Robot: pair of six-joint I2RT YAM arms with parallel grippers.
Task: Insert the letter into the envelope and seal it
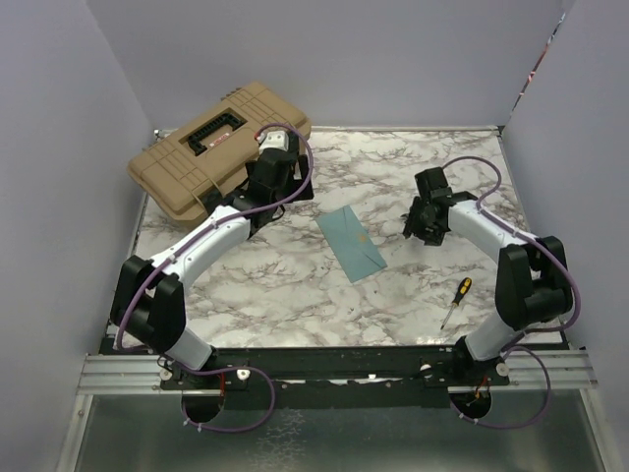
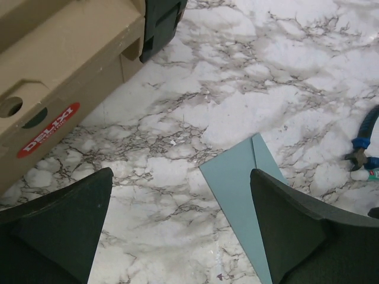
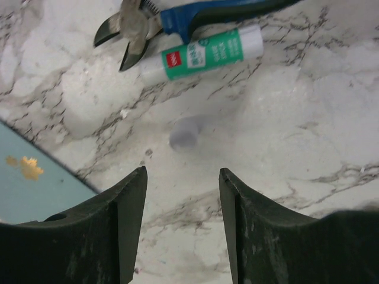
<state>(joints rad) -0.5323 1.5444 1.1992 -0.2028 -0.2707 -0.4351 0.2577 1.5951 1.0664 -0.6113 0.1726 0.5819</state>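
Note:
The glue stick lies crosswise below and outward of my right gripper, which should next move outward, turn and lower its fingers around the green body (image 3: 201, 54).
The teal envelope (image 1: 351, 243) lies flat on the marble table, mid-table between the two arms. My left gripper (image 1: 267, 197) hovers to its left, by the toolbox. In the left wrist view that gripper (image 2: 181, 171) is open wide over bare marble, and the envelope (image 2: 237, 183) runs under its right finger (image 2: 308, 231). My right gripper (image 1: 423, 224) hangs just right of the envelope. In its own view the right gripper (image 3: 183, 170) is open and holds nothing, with a corner of the envelope (image 3: 29, 189) at the left edge. The envelope shows in every view.
A tan toolbox (image 1: 221, 147) sits at the back left, close to the left gripper. Blue-handled pliers (image 3: 177, 18) and a glue stick (image 3: 207, 53) lie just beyond the right gripper, with bare marble nearer. A screwdriver (image 1: 455, 300) lies front right.

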